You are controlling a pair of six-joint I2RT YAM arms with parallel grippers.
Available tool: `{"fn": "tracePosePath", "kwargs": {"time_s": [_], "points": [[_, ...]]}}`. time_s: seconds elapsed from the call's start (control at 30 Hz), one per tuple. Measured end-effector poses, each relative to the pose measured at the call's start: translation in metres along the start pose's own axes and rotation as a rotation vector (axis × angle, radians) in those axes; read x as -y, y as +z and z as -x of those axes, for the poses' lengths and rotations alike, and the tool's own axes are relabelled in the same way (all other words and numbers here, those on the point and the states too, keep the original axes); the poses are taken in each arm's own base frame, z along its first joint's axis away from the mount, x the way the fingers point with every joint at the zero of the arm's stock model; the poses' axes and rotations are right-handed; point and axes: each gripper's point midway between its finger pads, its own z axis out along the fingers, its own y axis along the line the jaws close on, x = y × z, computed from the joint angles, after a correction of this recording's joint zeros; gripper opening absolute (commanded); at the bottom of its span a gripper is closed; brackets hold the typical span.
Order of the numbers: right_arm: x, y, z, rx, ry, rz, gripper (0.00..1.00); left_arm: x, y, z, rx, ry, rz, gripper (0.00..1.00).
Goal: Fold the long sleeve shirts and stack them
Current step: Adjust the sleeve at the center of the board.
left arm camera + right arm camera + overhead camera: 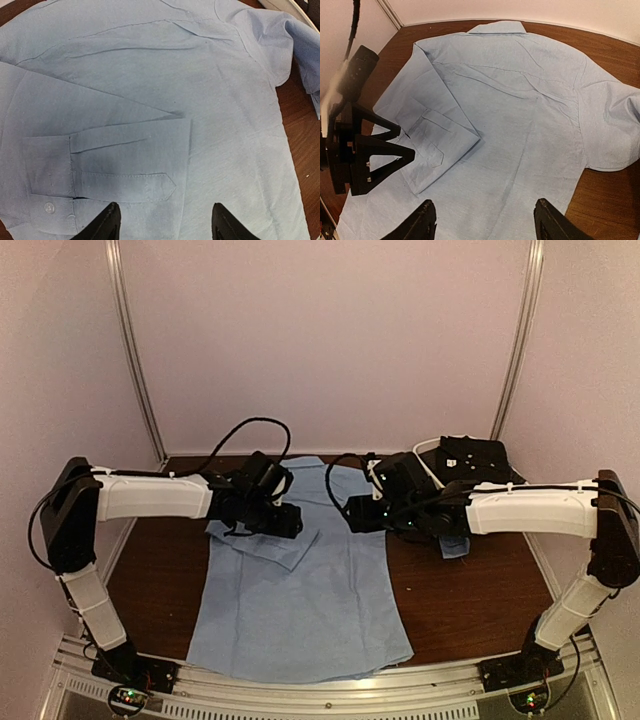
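Note:
The buttoned cuff's open end (40, 192) is on top, below and to the left in the top view, so the left gripper should move that way next and down onto it.
One light blue long sleeve shirt (300, 610) lies flat on the brown table (470, 590), collar at the far end. Its left sleeve is folded across the body, with the buttoned cuff (120, 170) lying on top; the cuff also shows in the right wrist view (432, 142). The other sleeve (615, 125) spreads off to the right under my right arm. My left gripper (285, 523) hovers open and empty just above the folded cuff (165, 220). My right gripper (357, 512) hovers open and empty over the shirt's body (485, 215).
A white-rimmed bin with black cloth in it sits at the back right corner. Pale walls close in the table on three sides. A metal rail (320, 690) runs along the near edge, and the shirt's hem reaches it.

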Motion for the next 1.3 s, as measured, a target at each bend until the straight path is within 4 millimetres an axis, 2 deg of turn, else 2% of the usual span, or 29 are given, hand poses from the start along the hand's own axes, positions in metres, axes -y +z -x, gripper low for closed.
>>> {"fn": "tracePosePath", "kwargs": {"time_s": [0.13, 0.2, 0.47, 0.6, 1.0, 1.13, 1.3], "points": [[0.001, 0.000, 0.000, 0.002, 0.000, -0.005, 0.69, -0.006, -0.013, 0.007, 0.028, -0.025, 0.002, 0.65], [0.001, 0.000, 0.000, 0.002, 0.000, -0.006, 0.69, -0.016, -0.016, 0.011, 0.040, -0.048, 0.020, 0.65], [0.002, 0.000, 0.002, 0.008, 0.003, -0.006, 0.69, -0.101, -0.007, 0.007, 0.007, -0.208, 0.134, 0.64], [0.003, 0.001, 0.006, 0.018, 0.009, -0.005, 0.69, -0.123, 0.001, 0.006, -0.014, -0.259, 0.136, 0.65], [0.003, -0.011, 0.017, 0.065, 0.043, 0.016, 0.69, -0.127, 0.033, -0.034, -0.143, -0.280, 0.098, 0.63], [0.005, -0.011, 0.013, 0.064, 0.050, 0.016, 0.69, -0.127, 0.036, -0.035, -0.136, -0.283, 0.089, 0.50], [0.006, -0.010, 0.009, 0.059, 0.054, 0.017, 0.69, -0.124, 0.036, -0.037, -0.134, -0.288, 0.070, 0.28]]}}
